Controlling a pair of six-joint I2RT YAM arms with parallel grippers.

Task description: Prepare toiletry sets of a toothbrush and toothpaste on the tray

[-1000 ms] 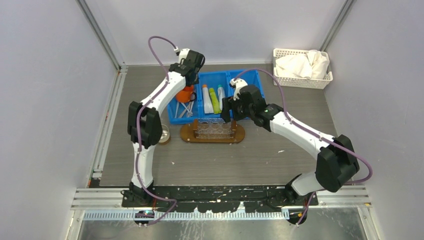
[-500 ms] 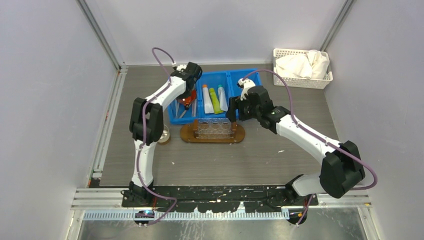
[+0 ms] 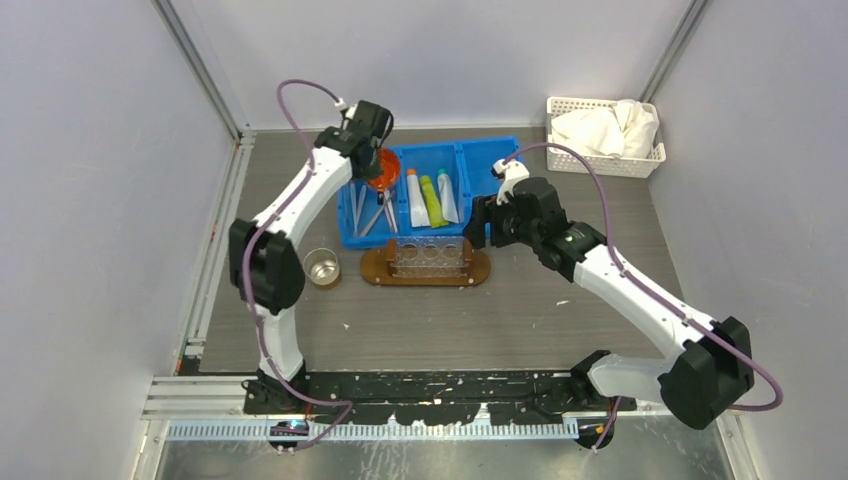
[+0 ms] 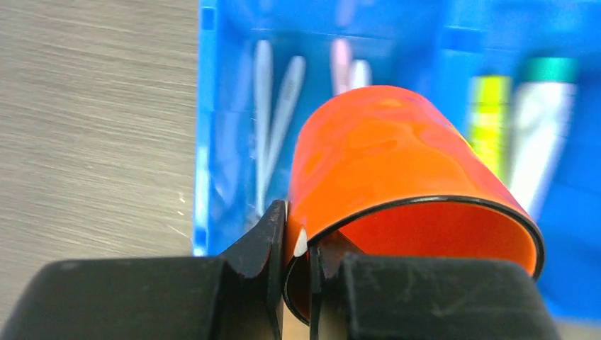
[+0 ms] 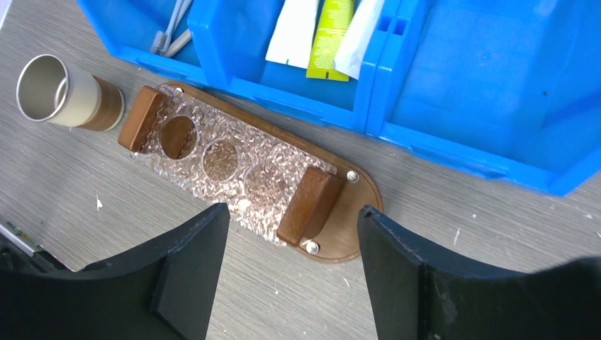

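Note:
The orange cup needs to go across the bin with my left gripper, back and down to the bare table [image 3: 520,270] spot beside the tray end opposite the metal cup.
My left gripper [image 3: 372,158] is shut on the rim of an orange cup [image 3: 384,168] [image 4: 397,163], one finger inside and one outside, holding it above the left compartment of the blue bin [image 3: 480,160]. Thin pale toothbrushes [image 3: 368,210] [image 4: 273,120] lie below it. The toothpaste lies in the middle compartment: a white tube [image 3: 413,198], a yellow-green one [image 3: 431,200] [image 5: 329,35] and a teal-capped one [image 3: 446,196]. The brown oval tray [image 3: 481,270] [image 5: 351,237] carries a clear three-hole rack. My right gripper [image 3: 480,222] [image 5: 293,210] hangs open over the tray's right end.
A metal cup [image 3: 321,267] [image 5: 60,91] stands on the table left of the tray. A white lattice basket [image 3: 603,135] with white cloths sits at the back right. The bin's right compartment holds nothing.
My left gripper has shut on the orange cup and lifted it up and back over the bin. The right arm has drifted to the right, staying open.

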